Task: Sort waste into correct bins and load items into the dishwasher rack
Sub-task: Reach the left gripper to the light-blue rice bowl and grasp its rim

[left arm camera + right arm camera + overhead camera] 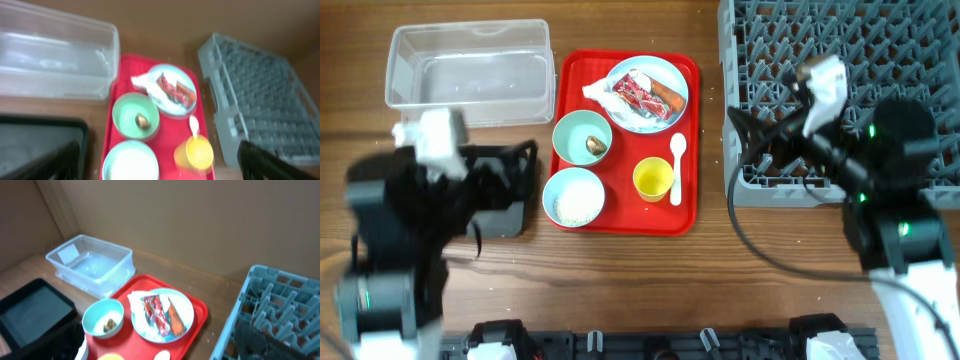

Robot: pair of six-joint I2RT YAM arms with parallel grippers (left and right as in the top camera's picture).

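As the blue bowl still holds rice, I will move my left gripper to the right in the overhead view and down onto its rim facing the yellow cup.
On the red tray a light blue plate holds the crumpled tissue, red wrapper and orange piece. The green bowl holds a brown scrap. The blue bowl holds rice. The yellow cup and white spoon lie beside them. The clear tub is at the far left, with the black tray under my left arm. The grey rack is at the right. My left gripper is open and empty above the black tray. My right gripper is open and empty above the rack's left side.
The red tray lies between the black tray and the rack on a wooden table. My right arm's cables hang over the rack's front left corner. A brown wall stands behind the table.
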